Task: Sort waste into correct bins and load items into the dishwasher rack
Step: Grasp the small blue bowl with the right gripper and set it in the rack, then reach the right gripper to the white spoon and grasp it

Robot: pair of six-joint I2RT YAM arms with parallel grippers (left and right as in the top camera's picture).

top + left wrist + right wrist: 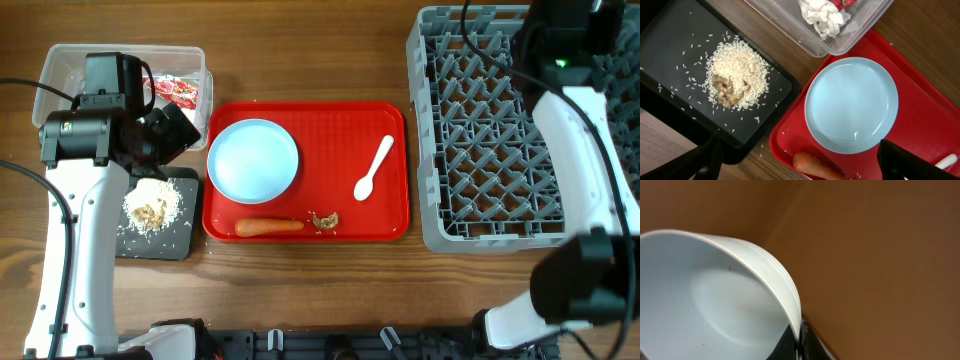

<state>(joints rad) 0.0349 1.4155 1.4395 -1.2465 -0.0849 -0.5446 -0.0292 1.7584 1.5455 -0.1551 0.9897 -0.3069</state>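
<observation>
The light blue bowl is still above the grey rack's wires, so my right gripper should next lower it among them at the grey rack's far end.
A light blue plate (253,160) (851,104) sits on the red serving tray (330,130), with a white spoon (373,169), an orange carrot (269,227) (815,167) and a brownish scrap (324,219). Rice with brown bits (152,205) (735,75) lies in the black tray (160,243). The clear tub (60,60) holds the red wrapper (178,92) and white tissue (822,17). My left gripper (168,130) (802,162) is open and empty above the tray's left edge. My right gripper (800,340) is shut on the rim of a light blue bowl (715,305), up over the grey rack (480,130).
The rack fills the right side of the table, and the right arm (580,150) reaches across it. Bare wooden table lies along the front edge and between the red tray and the rack. The cup and saucer are out of view.
</observation>
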